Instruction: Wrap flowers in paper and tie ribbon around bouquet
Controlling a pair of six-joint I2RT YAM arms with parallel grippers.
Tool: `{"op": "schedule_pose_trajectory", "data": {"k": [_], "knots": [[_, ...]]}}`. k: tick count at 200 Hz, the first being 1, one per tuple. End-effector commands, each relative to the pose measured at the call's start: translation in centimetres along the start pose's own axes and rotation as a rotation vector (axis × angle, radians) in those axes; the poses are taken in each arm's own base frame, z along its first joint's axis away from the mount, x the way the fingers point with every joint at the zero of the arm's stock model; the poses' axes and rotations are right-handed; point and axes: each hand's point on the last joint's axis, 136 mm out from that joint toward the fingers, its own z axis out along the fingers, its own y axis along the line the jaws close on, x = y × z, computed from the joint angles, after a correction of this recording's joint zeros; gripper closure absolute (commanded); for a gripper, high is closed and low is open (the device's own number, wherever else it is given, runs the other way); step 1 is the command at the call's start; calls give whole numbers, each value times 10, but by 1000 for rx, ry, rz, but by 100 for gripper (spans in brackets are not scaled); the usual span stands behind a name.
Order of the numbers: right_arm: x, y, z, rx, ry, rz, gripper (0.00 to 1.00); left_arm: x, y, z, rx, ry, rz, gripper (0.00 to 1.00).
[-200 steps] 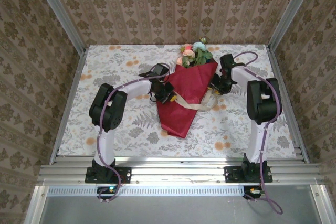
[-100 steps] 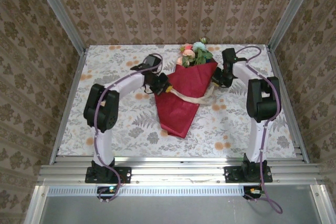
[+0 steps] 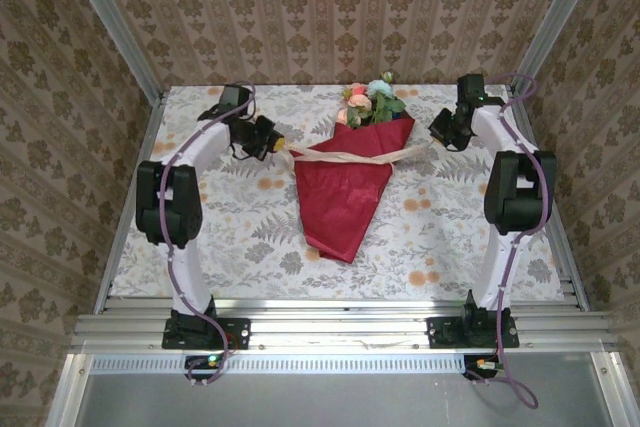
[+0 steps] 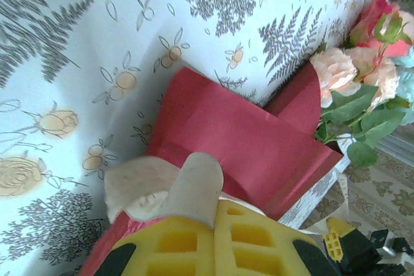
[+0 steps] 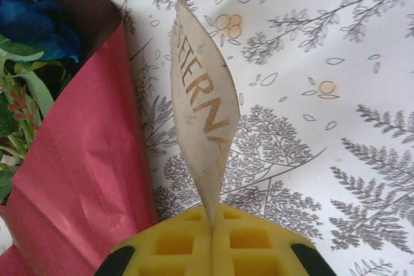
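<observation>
The ribbon still curls loosely above the paper, so my left gripper will next release its end, away from the bouquet and down at the open tablecloth.
The bouquet lies mid-table as a red paper [image 3: 345, 192] cone, its tip toward me and its flowers [image 3: 370, 105] at the far, wide end. The cream ribbon [image 3: 350, 155] stretches straight across the cone's upper part. My left gripper [image 3: 275, 140] is left of the cone, shut on the ribbon's left end. In the left wrist view that ribbon end [image 4: 174, 189] curls out from my left gripper [image 4: 217, 208], above the red paper [image 4: 246, 147]. My right gripper [image 3: 440, 132] is right of the cone. It is shut on the lettered ribbon end [image 5: 200, 108], which stands up from my right gripper [image 5: 212, 221].
A floral tablecloth [image 3: 230, 227] covers the table. Patterned walls close in the back and sides, with metal posts [image 3: 110, 22] at the far corners. The right arm's elbow [image 3: 518, 192] stands near the table's right edge.
Both arms have swung outward and toward the back, drawing the slack ribbon into a straight line across the cone. The right gripper has shut on its ribbon end.
</observation>
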Motion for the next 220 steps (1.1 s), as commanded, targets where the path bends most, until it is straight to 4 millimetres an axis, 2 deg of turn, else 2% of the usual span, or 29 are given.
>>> {"op": "schedule_pose_trajectory", "data": {"k": [1,62,121,152,181,203,211,220], "knots": [[-6,-19,-25,48,-39,36,100,0,4,-28,-16,-7,39,100],[-13,-78,-31,118,-40,141,100,-44,65,-51,-143,-105,7,100],[-19,-136,-37,198,-38,251,100,-77,116,-61,-210,-153,-74,100],[-21,-153,-36,204,-24,298,100,-95,137,-63,-263,-164,-85,100],[-18,-152,-34,179,-4,311,100,-96,138,-53,-310,-147,-51,100],[-17,-149,-36,169,-3,306,100,-83,136,-44,-333,-126,-46,68],[-17,-148,-37,168,-6,302,100,-77,130,-47,-325,-147,-47,61],[-17,-147,-39,168,-5,295,100,-69,122,-58,-318,-206,-47,58]]}}
